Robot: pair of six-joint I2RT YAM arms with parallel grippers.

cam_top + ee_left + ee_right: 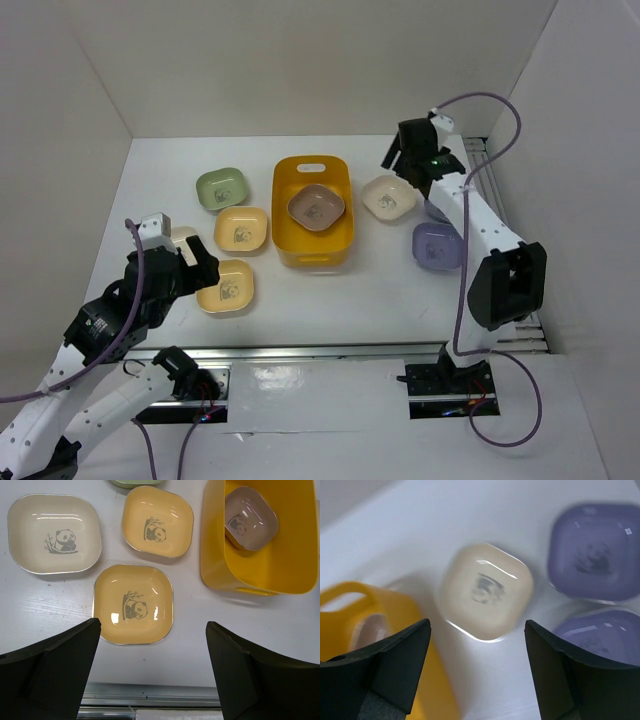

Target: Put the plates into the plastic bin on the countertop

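I will lower my right gripper to the cream plate's rim facing the lavender plates, with my fingers on both sides of the rim, because the bin crowds the plate's other side.
The yellow-orange plastic bin (310,245) stands mid-countertop with a brown plate (316,207) inside. Left of it lie a green plate (221,188), two yellow plates (241,230) (225,287) and a cream plate (183,236) partly under my left arm. My left gripper (200,268) hangs open and empty above the near yellow plate (133,603). Right of the bin lie a cream plate (388,197) and two lavender plates (437,246) (595,550). My right gripper (402,163) is open and empty, above the cream plate (487,591), which looks blurred.
White walls close in the countertop (330,295) at the back and both sides. A metal rail (300,352) runs along the near edge, and another runs along the right wall (490,180). The right arm's cable (480,100) loops above the far right corner.
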